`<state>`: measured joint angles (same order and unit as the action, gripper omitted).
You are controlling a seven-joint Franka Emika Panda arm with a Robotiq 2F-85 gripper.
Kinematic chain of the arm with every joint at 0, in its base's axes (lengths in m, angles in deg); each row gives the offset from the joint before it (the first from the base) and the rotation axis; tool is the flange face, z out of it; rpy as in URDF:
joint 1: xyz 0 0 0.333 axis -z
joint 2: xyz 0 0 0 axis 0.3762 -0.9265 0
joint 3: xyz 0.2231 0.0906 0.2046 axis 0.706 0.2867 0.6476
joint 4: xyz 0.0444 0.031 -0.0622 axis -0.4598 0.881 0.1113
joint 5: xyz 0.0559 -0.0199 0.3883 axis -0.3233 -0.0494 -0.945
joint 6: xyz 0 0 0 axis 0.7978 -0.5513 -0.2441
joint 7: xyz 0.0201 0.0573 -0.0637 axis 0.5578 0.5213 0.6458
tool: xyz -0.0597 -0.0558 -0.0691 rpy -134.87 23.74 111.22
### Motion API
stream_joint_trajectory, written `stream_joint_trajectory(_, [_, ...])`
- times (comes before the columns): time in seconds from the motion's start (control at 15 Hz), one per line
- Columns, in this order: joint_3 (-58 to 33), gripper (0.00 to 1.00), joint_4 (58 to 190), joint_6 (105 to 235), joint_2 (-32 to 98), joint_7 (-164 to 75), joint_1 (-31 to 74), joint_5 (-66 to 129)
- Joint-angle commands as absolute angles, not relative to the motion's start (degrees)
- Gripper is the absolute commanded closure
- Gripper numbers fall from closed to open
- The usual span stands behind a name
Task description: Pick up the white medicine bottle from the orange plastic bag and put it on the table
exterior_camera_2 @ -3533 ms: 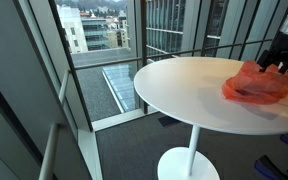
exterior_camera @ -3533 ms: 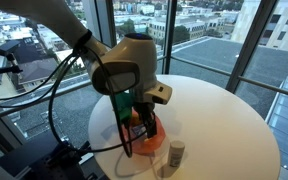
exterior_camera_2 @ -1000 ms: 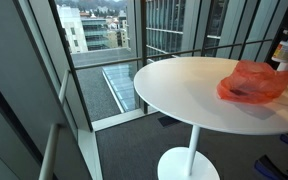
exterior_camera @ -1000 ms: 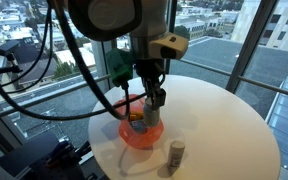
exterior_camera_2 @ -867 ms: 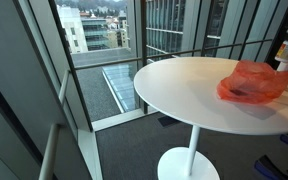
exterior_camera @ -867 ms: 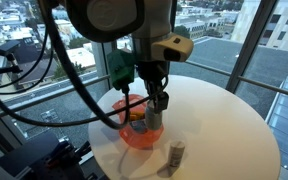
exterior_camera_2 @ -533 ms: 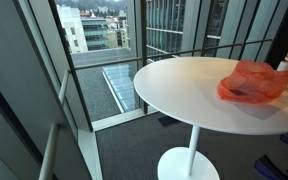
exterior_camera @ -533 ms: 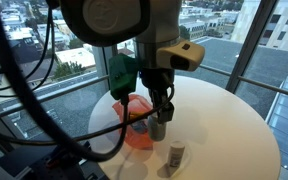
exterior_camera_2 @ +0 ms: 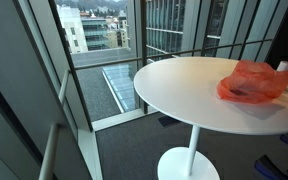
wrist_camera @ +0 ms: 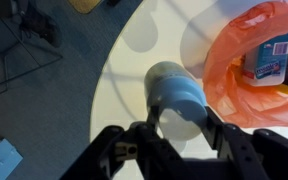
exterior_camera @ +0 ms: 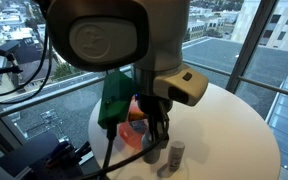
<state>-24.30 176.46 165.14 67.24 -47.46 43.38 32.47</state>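
The held bottle [wrist_camera: 175, 98] goes almost straight down onto the bare white table beside the bag next. Then my gripper opens, as the table will hold the bottle up.
In the wrist view my gripper [wrist_camera: 179, 120] is shut on the white medicine bottle [wrist_camera: 174, 92], one finger on each side of it, over the white table [wrist_camera: 119, 90]. The bottle hangs left of the orange plastic bag [wrist_camera: 246, 40], clear of it. In an exterior view the gripper [exterior_camera: 156, 138] holds the bottle [exterior_camera: 152, 153] low over the table, just in front of the bag [exterior_camera: 132, 130]. The bottle does not touch the tabletop. The bag [exterior_camera_2: 252, 82] also lies near the right side of the table in an exterior view.
A second small pale bottle [exterior_camera: 177, 152] stands on the round table [exterior_camera: 224, 125] just beside the held one. A box with a blue label [wrist_camera: 271, 55] lies inside the bag. The table edge [wrist_camera: 102, 75] is close, with floor below. Windows and railings surround the table.
The arm has carried the bottle up from the bag and sideways, to a spot low over the table next to the standing bottle. The grip stayed shut.
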Motion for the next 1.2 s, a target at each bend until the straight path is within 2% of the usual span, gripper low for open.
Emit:
stream_joint_trajectory(0.0, [-25.16, 0.79, 179.13, 167.93, 67.75, -47.02, 43.92, 33.20])
stream_joint_trajectory(1.13, [-26.97, 0.79, 181.01, 183.90, 55.72, -41.32, 41.72, 28.04])
